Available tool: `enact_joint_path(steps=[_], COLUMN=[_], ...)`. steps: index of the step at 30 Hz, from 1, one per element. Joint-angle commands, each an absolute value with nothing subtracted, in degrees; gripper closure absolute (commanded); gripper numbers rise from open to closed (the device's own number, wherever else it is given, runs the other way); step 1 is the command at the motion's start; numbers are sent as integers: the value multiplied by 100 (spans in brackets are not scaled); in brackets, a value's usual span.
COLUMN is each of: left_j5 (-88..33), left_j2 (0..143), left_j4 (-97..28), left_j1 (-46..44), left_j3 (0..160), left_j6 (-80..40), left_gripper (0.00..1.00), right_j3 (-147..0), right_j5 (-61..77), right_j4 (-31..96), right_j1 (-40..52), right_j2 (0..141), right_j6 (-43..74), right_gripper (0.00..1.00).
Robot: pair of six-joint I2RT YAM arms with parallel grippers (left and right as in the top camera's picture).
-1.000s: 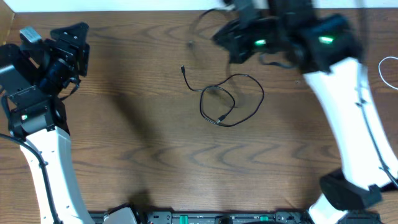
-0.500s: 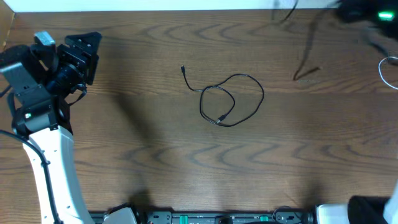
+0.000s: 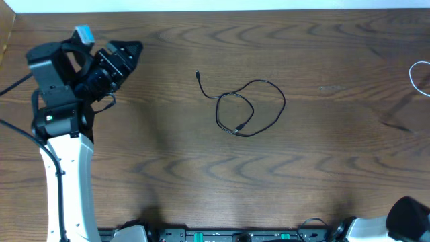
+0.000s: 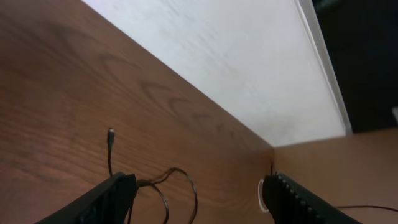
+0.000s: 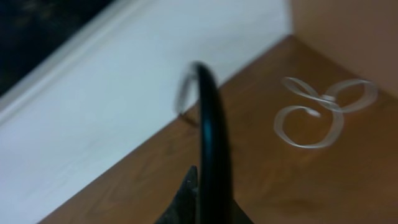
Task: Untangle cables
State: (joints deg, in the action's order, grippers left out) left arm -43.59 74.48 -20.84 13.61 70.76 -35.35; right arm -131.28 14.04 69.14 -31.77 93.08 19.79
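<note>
I will next tip my right gripper down, lower it toward the bare tabletop beside the white cable and let go of its black cable there, clear of the middle black cable's loops.
A black cable point(image 3: 250, 107) lies in loose loops at the table's middle. It also shows in the left wrist view point(image 4: 163, 186), between my fingers and farther off. My left gripper point(image 3: 127, 55) is open and empty, left of this cable and apart from it; in its own view point(image 4: 196, 202) only the two fingertips show. A white cable point(image 3: 419, 75) lies coiled at the far right edge and shows in the right wrist view point(image 5: 313, 116). My right gripper point(image 5: 202, 186) is out of the overhead view. It is shut on another black cable point(image 5: 207, 118), which arcs up from the jaws.
The wooden table point(image 3: 201, 175) ends at a white strip point(image 3: 201, 5) along the far edge. A wooden side panel point(image 5: 348, 37) stands behind the white cable. Part of the right arm's base point(image 3: 410, 218) shows at the bottom right corner.
The right arm has swung off to the right and out of the overhead view, taking a black cable with it. The left arm has moved right, toward the looped cable.
</note>
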Motion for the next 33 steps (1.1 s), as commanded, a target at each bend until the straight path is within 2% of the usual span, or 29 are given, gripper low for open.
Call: enact_joint_path(steps=[1,7,16,17,18,19,20,27,33], left_j5=[-4390,-4381,-3750,-3695,-3636,-3632,-3610,-3142,-3142], left_j2=[7411,7411,7411,7411,7411,7411,7411,7411,7411], left_j4=[-2099,-2097,-2097,-2099,-2099,-2097,-2095,-2206,-2265], left_j1=[1177,792,220,172,113,71,34,-47,-47], left_j3=[7159,7159,7159,7159,7159,7159,7159,7159,7159], left_j6=[-3148,-3020,-3020,-3022,-3020,-3011,-3004,-3000,-2998], left_gripper=[29,29,29,29,29,29,29,29,29], right_j3=[-13146,-13146,-13146,-13146,-13146,-13146,-13146,-13146,-13146], right_j5=[755,-609,-1684,-1682,-1680,-1619,-1485,-443,878], right_j4=[6917,7026,6792,6744,6709,6707,6711,7240,7343], right_j1=[-3520,-3771,-3795,-3795,-3795,-3793,-3793,-3701,-3420], right_j2=[9579,10232,11548,11703,11872,12029,12149,12562,12438], right_j6=[2126,2602,3020,3017,3017,3017,3015,2993,2108], right_gripper=[99,99,98,93,71,44,1,1,1])
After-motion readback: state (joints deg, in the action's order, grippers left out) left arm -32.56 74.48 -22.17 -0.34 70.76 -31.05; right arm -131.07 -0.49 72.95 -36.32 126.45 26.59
